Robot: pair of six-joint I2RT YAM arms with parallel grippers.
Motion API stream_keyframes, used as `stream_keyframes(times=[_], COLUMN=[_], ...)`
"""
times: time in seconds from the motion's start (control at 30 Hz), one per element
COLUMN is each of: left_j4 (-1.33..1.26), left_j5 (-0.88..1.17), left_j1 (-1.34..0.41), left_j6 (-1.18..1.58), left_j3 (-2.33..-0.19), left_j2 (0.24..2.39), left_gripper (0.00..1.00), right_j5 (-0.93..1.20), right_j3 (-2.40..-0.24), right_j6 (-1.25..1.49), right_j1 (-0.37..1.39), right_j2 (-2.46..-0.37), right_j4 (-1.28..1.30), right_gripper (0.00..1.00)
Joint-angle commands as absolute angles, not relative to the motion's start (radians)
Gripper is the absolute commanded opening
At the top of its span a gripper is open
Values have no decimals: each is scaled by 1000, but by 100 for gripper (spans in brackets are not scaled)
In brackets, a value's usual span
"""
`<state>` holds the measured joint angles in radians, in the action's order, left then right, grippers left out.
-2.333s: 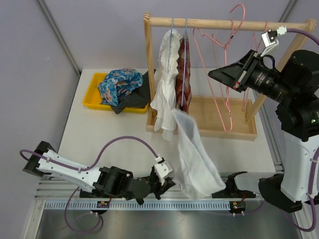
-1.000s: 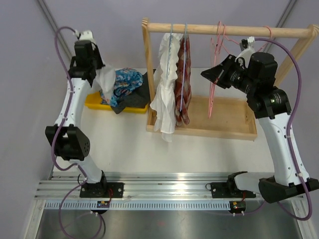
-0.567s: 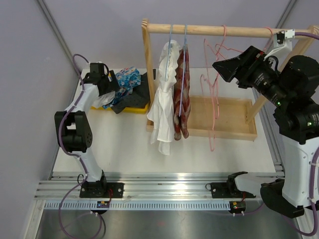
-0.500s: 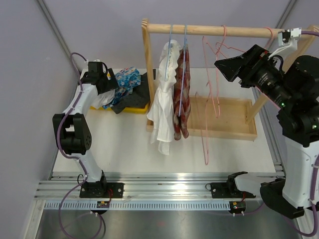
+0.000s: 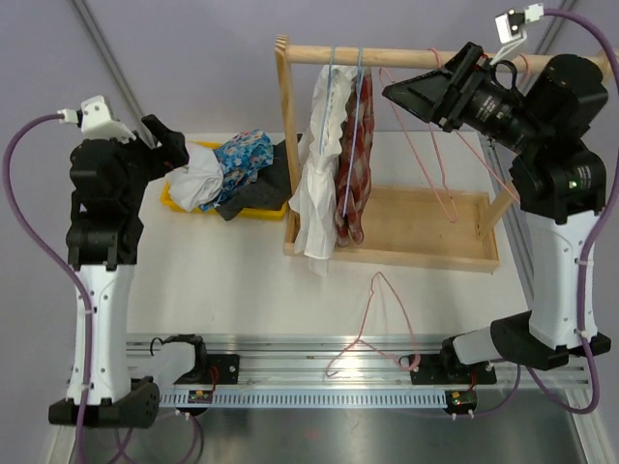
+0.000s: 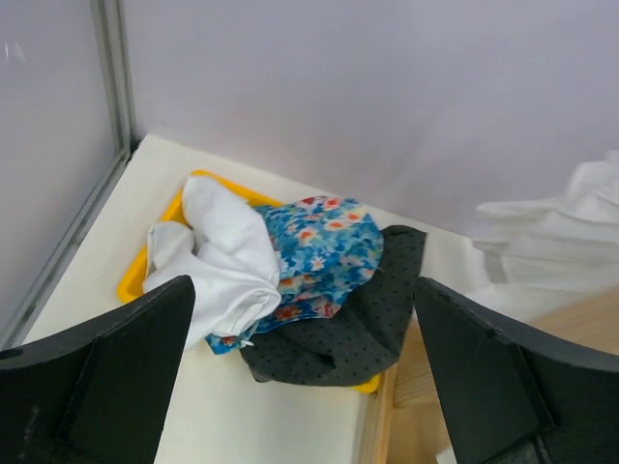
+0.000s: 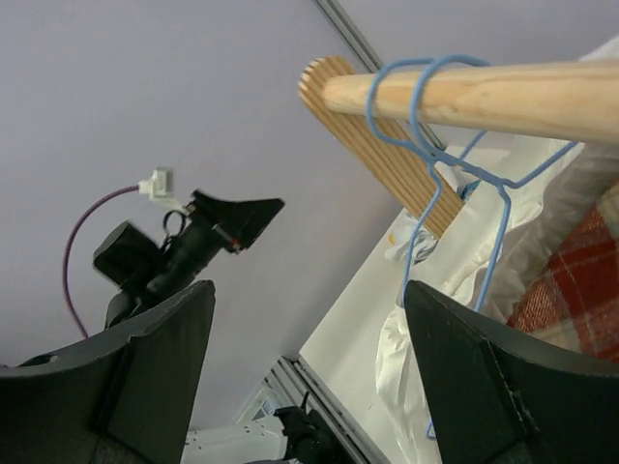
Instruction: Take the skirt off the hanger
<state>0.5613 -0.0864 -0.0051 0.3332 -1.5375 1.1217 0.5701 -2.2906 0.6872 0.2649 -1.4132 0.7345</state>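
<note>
Next, my right gripper moves down and to the left in the top view onto the blue hanger's wire, because the red plaid garment still hangs there.
The white skirt (image 5: 198,184) lies crumpled in the yellow tray (image 5: 166,200) at the back left; in the left wrist view the skirt (image 6: 227,261) is on the tray's left side. A bare pink hanger (image 5: 372,324) lies at the table's near edge, reaching over the base rail. My left gripper (image 5: 166,145) hovers open above and just left of the tray, and the left gripper (image 6: 305,377) has nothing between its fingers. My right gripper (image 5: 414,92) is raised beside the wooden rail (image 5: 426,55), open and empty, and in its wrist view the right gripper (image 7: 309,377) faces the rail's left end.
A blue floral cloth (image 5: 247,155) and a dark dotted cloth (image 5: 256,198) share the tray. On the rail, blue hangers (image 7: 421,126) carry a white garment (image 5: 314,184) and a red plaid one (image 5: 353,164). Another pink hanger (image 5: 435,145) hangs above the wooden rack base (image 5: 426,232).
Both grippers went from shut to open. The skirt went into the tray, and then the left arm drew back and rose. The pink hanger dropped from the right gripper to the table's near edge.
</note>
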Motion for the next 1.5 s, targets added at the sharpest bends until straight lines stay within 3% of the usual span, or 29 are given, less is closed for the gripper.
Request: stream_keyframes(times=[0.0,0.23,0.37,0.67,0.83,0.9,0.93,1.03,1.23,1.47], left_j4=[612,476,480,512,514,512,512,514,509,520], left_j5=[79,-23,-110,-156,-160,-163,-173,-186,-198,-247], left_j1=[-23,-268,-388,-462,-489,-506,-517,-526,-551,-639], left_j6=[314,362,371,379,379,379,377,371,373,334], left_j3=[-1393,-973,-934,-966,-963,-963,-963,-965,-977,-1118], left_j2=[1056,767,730,752,741,735,733,735,756,840], left_gripper=[99,99,99,99,99,99,99,99,99,99], right_j5=[640,550,471,396,361,351,338,305,238,181], right_j3=[-2220,-1993,-1941,-1948,-1931,-1916,-1908,-1908,-1968,-2251], right_j6=[721,582,503,509,523,529,531,525,476,414], right_j1=[264,278,290,405,451,453,453,453,453,451], right_j2=[-1419,-1336,-1379,-1509,-1546,-1548,-1545,-1532,-1496,-1505], right_j4=[658,698,738,649,614,604,604,620,709,863], right_gripper=[86,86,84,81,66,46,25,4,0,0])
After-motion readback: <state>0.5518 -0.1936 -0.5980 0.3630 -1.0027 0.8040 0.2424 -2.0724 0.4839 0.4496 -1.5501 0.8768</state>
